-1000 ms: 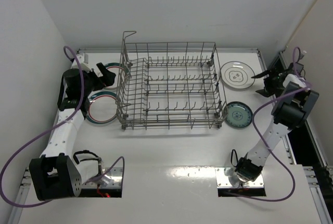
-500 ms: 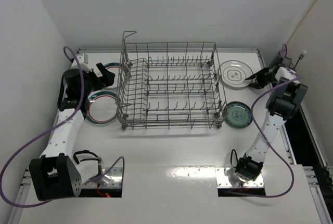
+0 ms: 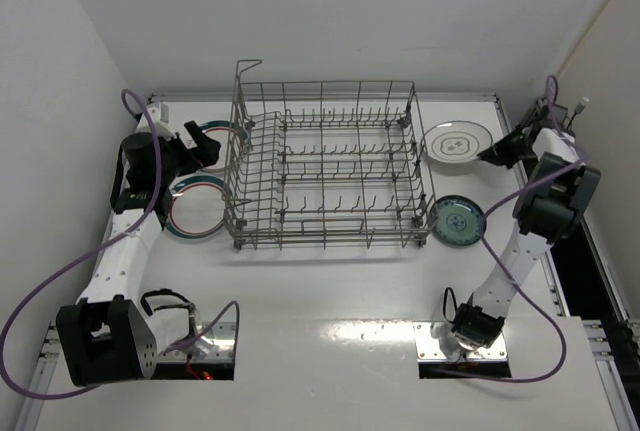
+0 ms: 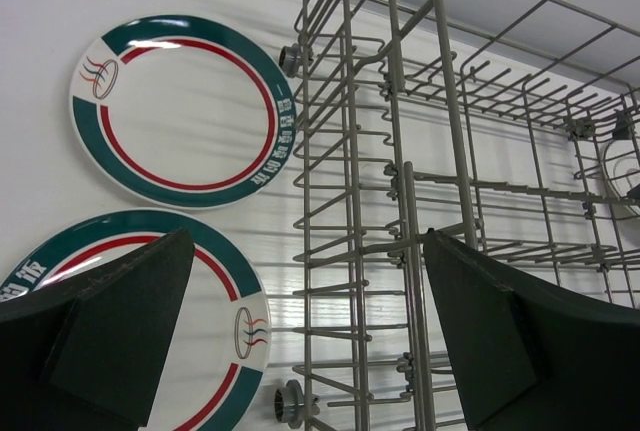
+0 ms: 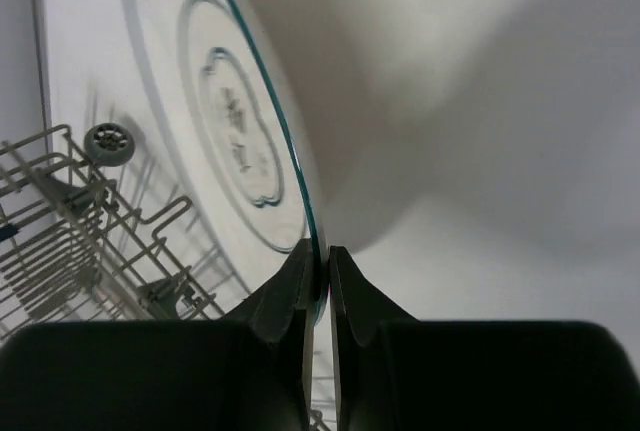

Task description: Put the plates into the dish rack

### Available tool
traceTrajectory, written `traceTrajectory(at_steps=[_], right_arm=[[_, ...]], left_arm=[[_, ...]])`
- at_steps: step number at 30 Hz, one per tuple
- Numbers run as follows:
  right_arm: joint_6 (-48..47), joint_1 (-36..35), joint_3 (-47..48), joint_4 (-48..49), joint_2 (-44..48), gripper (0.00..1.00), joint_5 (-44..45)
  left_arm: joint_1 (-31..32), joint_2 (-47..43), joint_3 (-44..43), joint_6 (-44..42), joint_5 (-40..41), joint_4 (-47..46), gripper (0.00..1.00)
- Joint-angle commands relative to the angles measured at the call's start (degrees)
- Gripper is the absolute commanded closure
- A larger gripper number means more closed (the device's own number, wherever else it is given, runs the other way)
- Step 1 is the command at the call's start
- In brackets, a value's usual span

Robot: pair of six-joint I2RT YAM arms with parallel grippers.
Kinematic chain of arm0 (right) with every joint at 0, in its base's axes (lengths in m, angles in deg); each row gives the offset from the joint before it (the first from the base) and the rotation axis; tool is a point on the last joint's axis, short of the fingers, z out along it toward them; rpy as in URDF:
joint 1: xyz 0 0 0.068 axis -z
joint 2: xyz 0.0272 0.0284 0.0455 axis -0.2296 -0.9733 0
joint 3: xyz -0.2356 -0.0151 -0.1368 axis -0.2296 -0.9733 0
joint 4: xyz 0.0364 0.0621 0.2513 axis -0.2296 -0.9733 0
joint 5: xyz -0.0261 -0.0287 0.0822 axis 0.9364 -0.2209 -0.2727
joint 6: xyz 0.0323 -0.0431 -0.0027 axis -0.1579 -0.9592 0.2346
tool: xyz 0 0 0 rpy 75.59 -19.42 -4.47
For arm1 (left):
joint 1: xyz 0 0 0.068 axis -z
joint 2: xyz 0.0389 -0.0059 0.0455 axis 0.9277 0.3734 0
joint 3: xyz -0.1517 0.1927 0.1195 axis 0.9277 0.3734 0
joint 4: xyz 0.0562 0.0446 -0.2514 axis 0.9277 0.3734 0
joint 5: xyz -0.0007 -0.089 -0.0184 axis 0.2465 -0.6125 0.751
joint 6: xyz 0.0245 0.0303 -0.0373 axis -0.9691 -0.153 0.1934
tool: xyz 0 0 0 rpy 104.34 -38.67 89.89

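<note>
I need to lift the plate with my right gripper toward the rack (image 3: 320, 242) next, turn it upright and lower it to release it between the pegs at the rack's closest end (image 3: 399, 175), because they stand empty.
The white plate with grey rings (image 3: 455, 143) lies right of the dish rack (image 3: 320, 242). My right gripper (image 3: 492, 154) is shut on its right rim. In the right wrist view the two fingers pinch the thin rim edge-on at the gripper (image 5: 318, 276), and the plate (image 5: 230, 121) stretches away toward the rack (image 5: 80, 251). A teal-blue plate (image 3: 458, 221) lies nearer, by the rack's right front corner. Two white plates with teal-and-red bands (image 4: 175, 111) (image 4: 215, 311) lie left of the rack (image 4: 400, 201). My left gripper (image 3: 205, 144) (image 4: 310, 331) hangs open above them, holding nothing.
White walls close in on the left, back and right of the table. A metal rail (image 3: 555, 281) runs along the table's right edge. Purple cables (image 3: 40, 301) loop beside both arms. The rack has a taller wire loop (image 3: 247, 66) at its back left corner.
My right gripper has moved left onto the ringed plate's rim and shut on it. The left arm has not moved.
</note>
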Motion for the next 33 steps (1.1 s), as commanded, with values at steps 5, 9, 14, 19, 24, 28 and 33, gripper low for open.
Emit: traceTrajectory(at_steps=[5,9,14,19,24,28,33], right_arm=[[-1.84,-4.53,-4.01,4.24,26.73,1.0,19.34],[-3.06,-8.31,-12.45,11.33,37.46,1.0,28.66],[-8.33,-13.84,-17.13,13.65,46.77,1.0,33.05],[-11.77,-24.46,-20.63,12.69,53.98,1.0,38.67],[-13.0,-31.86,-26.17,10.22,59.62,1.0,41.77],[-13.7,-35.73,-30.57,9.18,61.91,1.0,45.53],[-14.23,-39.43,-31.89,5.65,63.05,1.0,50.21]], left_arm=[[0.26,0.8,0.88,1.85,-1.11,-2.81,0.01],[0.26,1.34,0.88,1.85,-1.12,-2.82,0.01],[1.31,1.87,1.4,1.85,-0.59,-2.82,0.01],[1.31,2.39,1.41,2.38,-1.11,-2.82,0.01],[2.54,2.39,1.93,2.38,-0.33,-3.43,0.01],[3.07,2.39,1.93,2.38,0.29,-3.43,0.01],[3.07,1.87,1.93,2.38,0.29,-3.43,0.01]])
